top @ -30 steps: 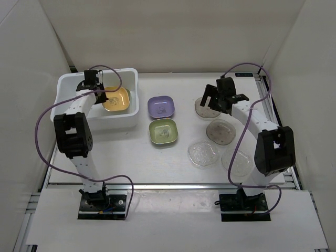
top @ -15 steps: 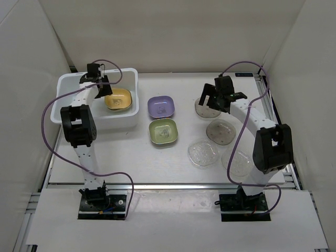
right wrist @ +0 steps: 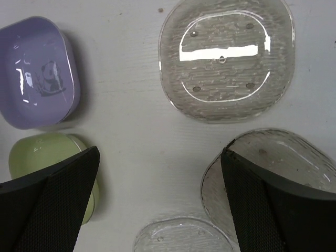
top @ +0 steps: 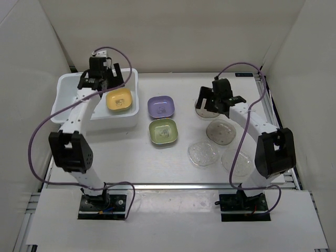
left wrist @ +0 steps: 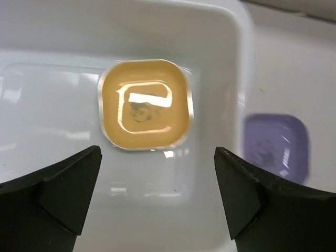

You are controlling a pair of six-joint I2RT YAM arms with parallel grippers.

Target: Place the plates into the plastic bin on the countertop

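My left gripper will next swing back over the bin's side and down onto the pale green bowl's rim (top: 151, 132) on the bin side, as the bowl is still outside.
A yellow bowl (top: 119, 100) (left wrist: 144, 103) lies flat on the floor of the white plastic bin (top: 68, 84) (left wrist: 52, 105), near its right wall. My left gripper (top: 101, 84) (left wrist: 157, 157) hangs open above the bowl with nothing between its fingers. On the countertop (top: 131, 152) sit a purple bowl (top: 161, 106) (right wrist: 39, 79) and a pale green bowl (top: 163, 131) (right wrist: 44, 157). To their right lie several clear or greyish plates (top: 220, 131) (right wrist: 226, 58). Over the farthest of these my right gripper (top: 214, 102) (right wrist: 160, 173) hovers open and empty.
Metal rails (top: 157, 185) edge the countertop at the front and sides. White walls enclose the space on three sides. Purple cables (top: 37, 131) loop off both arms. The bin stands at the back left corner.
My left gripper has opened and risen, leaving the yellow bowl lying in the bin. The right gripper has drifted slightly left, still open.
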